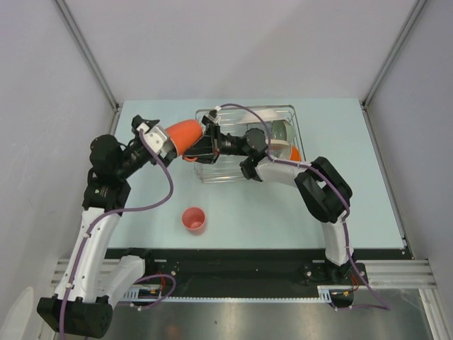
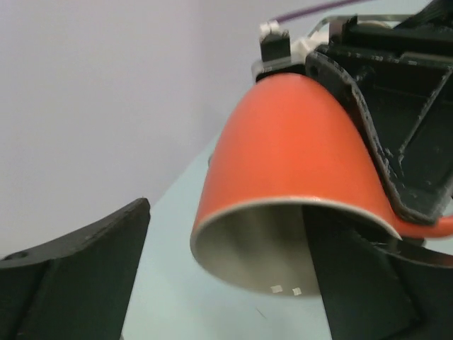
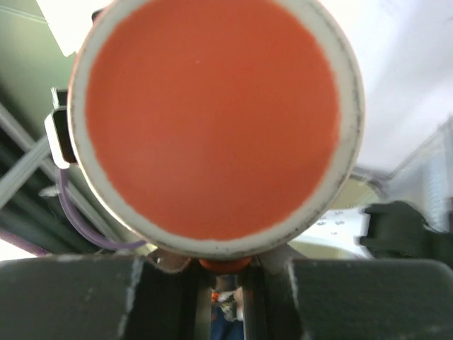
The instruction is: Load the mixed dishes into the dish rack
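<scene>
The mug goes opening down into the rack's far corner next as my right gripper turns down, lowers and releases it, because the bowl (image 1: 279,132) and plate leave that rack end empty.
The orange-red mug (image 1: 182,134) hangs on its side in the air at the left end of the dish rack (image 1: 212,177). My right gripper (image 1: 201,146) is shut on the mug's handle (image 3: 224,264), and the mug's round base (image 3: 212,113) fills the right wrist view. My left gripper (image 1: 168,144) is open at the mug's mouth (image 2: 283,241). One left finger (image 2: 354,283) is inside the mug; the other finger (image 2: 78,262) stands clear of its wall. A pale green bowl (image 1: 279,132) and a white plate (image 1: 265,113) stand in the rack. The pinkish cup (image 1: 193,219) stands on the table.
The pale blue table (image 1: 269,212) ends at grey walls on the left, right and back. The right arm (image 1: 322,188) stretches across the rack's near side. Another orange dish (image 1: 294,154) shows at the rack's right end.
</scene>
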Controlling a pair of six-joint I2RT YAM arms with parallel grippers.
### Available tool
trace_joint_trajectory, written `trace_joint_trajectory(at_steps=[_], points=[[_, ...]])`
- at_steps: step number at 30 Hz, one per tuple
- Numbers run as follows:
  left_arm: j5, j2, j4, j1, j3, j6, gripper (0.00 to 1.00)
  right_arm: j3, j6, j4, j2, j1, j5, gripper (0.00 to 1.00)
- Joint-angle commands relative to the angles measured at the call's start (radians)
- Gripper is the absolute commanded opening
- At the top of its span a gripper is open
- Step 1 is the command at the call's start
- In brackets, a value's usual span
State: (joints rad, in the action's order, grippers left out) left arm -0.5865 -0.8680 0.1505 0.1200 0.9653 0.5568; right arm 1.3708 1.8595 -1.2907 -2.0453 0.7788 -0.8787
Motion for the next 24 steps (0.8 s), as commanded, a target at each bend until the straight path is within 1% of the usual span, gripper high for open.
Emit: trace_joint_trajectory(at_steps=[1,3,4,6,7,9,10,11,12,13,14,15,16,17,18,20,21,22,24], points=[[-0.003,-0.008,0.119,0.035,0.058,-0.040,1.00,0.010,-0.210,0.196,0.108,-0.025,0.037,0.00],[0.010,-0.019,0.178,0.033,0.105,-0.047,1.00,0.005,-0.270,0.267,0.132,-0.045,0.029,0.00],[0.019,-0.022,0.205,0.027,0.119,-0.057,1.00,0.008,-0.336,0.343,0.138,-0.064,0.027,0.00],[0.019,-0.020,0.216,0.006,0.148,-0.083,1.00,0.020,-0.403,0.434,0.157,-0.082,0.020,0.00],[-0.002,-0.020,0.227,-0.005,0.157,-0.095,1.00,0.039,-0.501,0.544,0.165,-0.098,0.021,0.00],[-0.030,-0.020,0.242,-0.041,0.185,-0.129,1.00,0.082,-0.635,0.702,0.184,-0.113,0.052,0.00],[-0.033,-0.025,0.263,-0.054,0.194,-0.139,1.00,0.112,-0.717,0.922,0.189,-0.119,0.076,0.00],[-0.035,-0.028,0.279,-0.066,0.205,-0.149,1.00,0.214,-0.925,1.058,0.194,-0.121,0.113,0.00],[-0.033,-0.034,0.297,-0.095,0.220,-0.168,1.00,0.271,-1.022,1.196,0.191,-0.118,0.236,0.00],[-0.027,-0.054,0.337,-0.109,0.225,-0.176,1.00,0.350,-1.107,1.461,0.182,-0.107,0.312,0.00],[-0.009,-0.065,0.360,-0.117,0.227,-0.182,1.00,0.484,-1.255,1.566,0.163,-0.084,0.471,0.00],[0.014,-0.080,0.383,-0.150,0.224,-0.179,1.00,0.564,-1.304,1.656,0.119,-0.066,0.554,0.00],[0.039,-0.104,0.430,-0.154,0.217,-0.173,1.00,0.627,-1.345,1.800,0.090,-0.052,0.628,0.00],[0.092,-0.121,0.446,-0.157,0.207,-0.170,1.00,0.716,-1.378,1.839,0.065,-0.033,0.705,0.00],[0.108,-0.134,0.463,-0.166,0.176,-0.161,1.00,0.743,-1.385,1.884,0.027,-0.030,0.739,0.00],[0.123,-0.158,0.474,-0.181,0.138,-0.161,1.00,0.801,-1.402,1.909,-0.004,-0.016,0.835,0.00],[0.131,-0.163,0.471,-0.197,0.095,-0.167,0.98,0.821,-1.425,1.933,-0.041,-0.007,0.868,0.00],[0.137,-0.170,0.443,-0.203,0.072,-0.175,0.98,0.844,-1.438,1.949,-0.058,0.002,0.941,0.00],[0.155,-0.181,0.416,-0.209,0.020,-0.190,0.98,0.911,-1.474,1.995,-0.102,0.019,1.004,0.00]])
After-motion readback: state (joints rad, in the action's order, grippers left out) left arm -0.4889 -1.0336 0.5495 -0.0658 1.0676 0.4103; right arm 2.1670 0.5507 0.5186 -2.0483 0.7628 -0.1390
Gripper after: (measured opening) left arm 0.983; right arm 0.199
